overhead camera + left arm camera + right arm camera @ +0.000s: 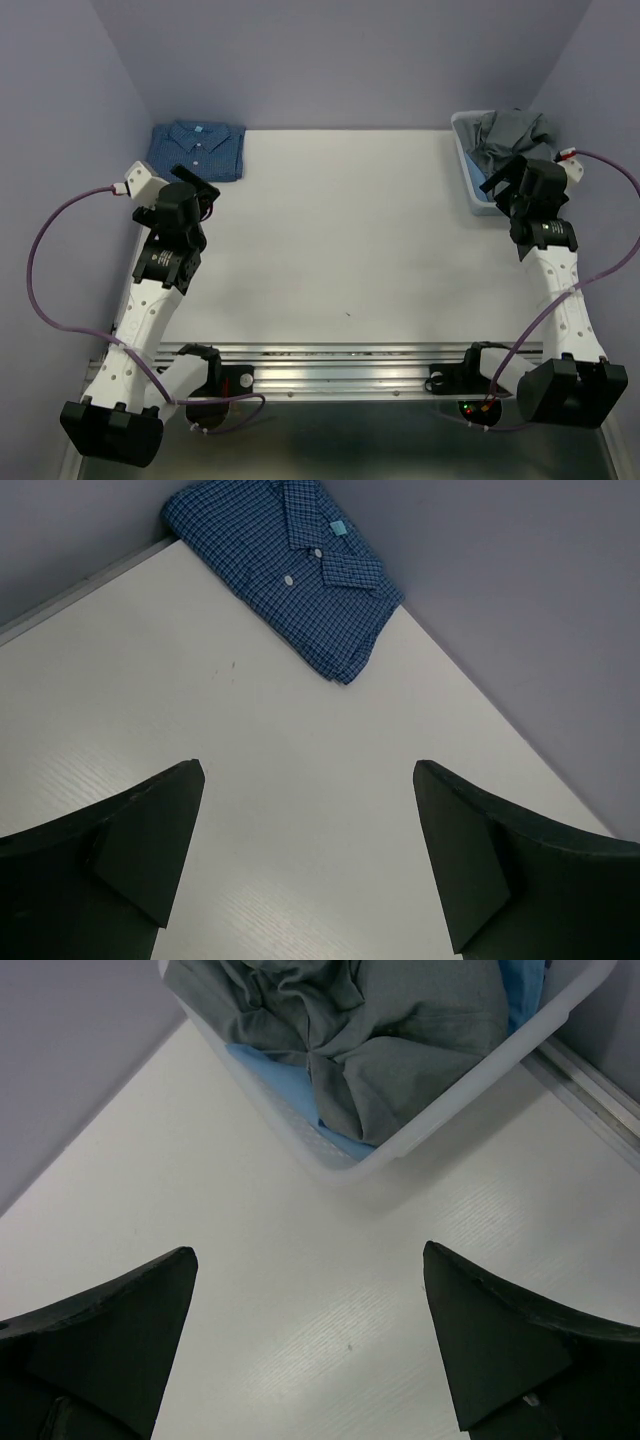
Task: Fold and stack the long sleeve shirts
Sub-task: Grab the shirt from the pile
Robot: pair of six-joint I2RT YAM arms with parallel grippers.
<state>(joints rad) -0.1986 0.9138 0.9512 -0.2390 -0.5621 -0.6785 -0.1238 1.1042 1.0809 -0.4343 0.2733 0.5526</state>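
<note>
I will move my right gripper outward over the white basket (468, 172) and then down onto the grey shirt's far part (520, 124), because the grey shirt lies on top of the pale blue shirt.
A dark blue shirt (198, 148) with a fine pale check lies folded, collar up, at the table's far left corner; it also shows in the left wrist view (290, 565). A crumpled grey shirt (515, 135) fills the white basket (468, 172) at the far right, seen in the right wrist view (350, 1030) over a pale blue shirt (285, 1085). My left gripper (195, 185) is open and empty above the table, just short of the folded shirt. My right gripper (507, 182) is open and empty, just short of the basket.
The white basket (470, 1080) stands against the right wall at the table's far right corner. Lavender walls close the table on the left, back and right. Purple cables loop off both arms. A metal rail (350, 370) runs along the near edge.
</note>
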